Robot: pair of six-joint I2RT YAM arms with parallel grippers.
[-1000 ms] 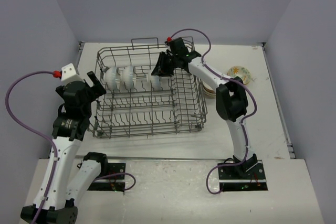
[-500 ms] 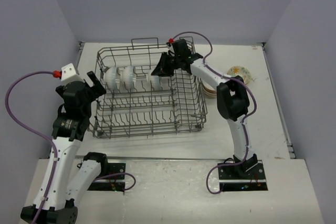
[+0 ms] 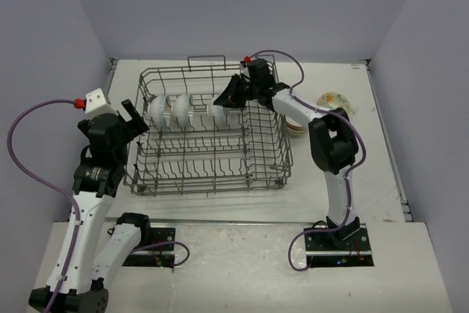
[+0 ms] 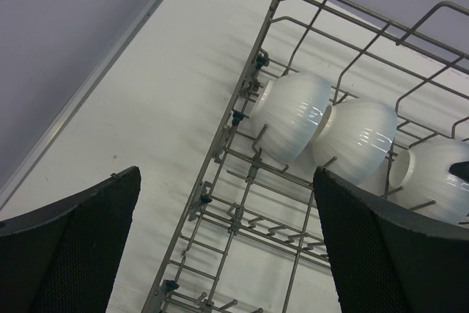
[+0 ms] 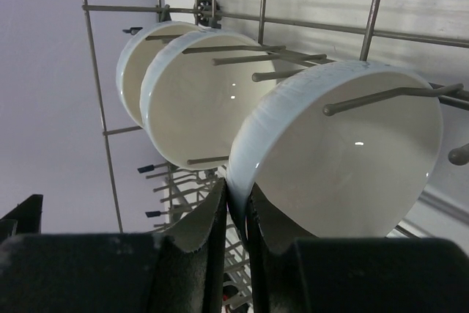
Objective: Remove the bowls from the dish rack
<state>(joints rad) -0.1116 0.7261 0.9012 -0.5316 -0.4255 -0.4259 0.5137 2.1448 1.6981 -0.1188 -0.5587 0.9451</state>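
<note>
The robot's right gripper will next lift past the dish rack's wires, move across to the right in the top view to the tabletop by the yellow-floral bowl, go down and let go.
The grey wire dish rack (image 3: 209, 181) sits mid-table. Three white bowls stand on edge in its back row: left (image 3: 157, 108), middle (image 3: 182, 108) and right (image 3: 212, 113). My right gripper (image 3: 226, 99) reaches into the rack from the back right. In the right wrist view it (image 5: 238, 207) is shut on the rim of the right white bowl (image 5: 344, 159), with tines across the bowl's mouth. The other two bowls (image 5: 198, 108) (image 5: 132, 71) stand behind it. My left gripper (image 3: 132, 116) is open and empty beside the rack's left wall (image 4: 234, 119), with the bowls (image 4: 293, 115) ahead of it.
A stack of tan bowls (image 3: 297, 128) and a yellow-floral bowl (image 3: 335, 102) sit on the table to the right of the rack, beside my right arm. The rack's loop handle (image 3: 207, 58) stands up at the back. Grey walls close in the table.
The right wrist has moved slightly right while gripping the bowl, and the rack with its bowls has shifted a little to the right. The left arm has not moved.
</note>
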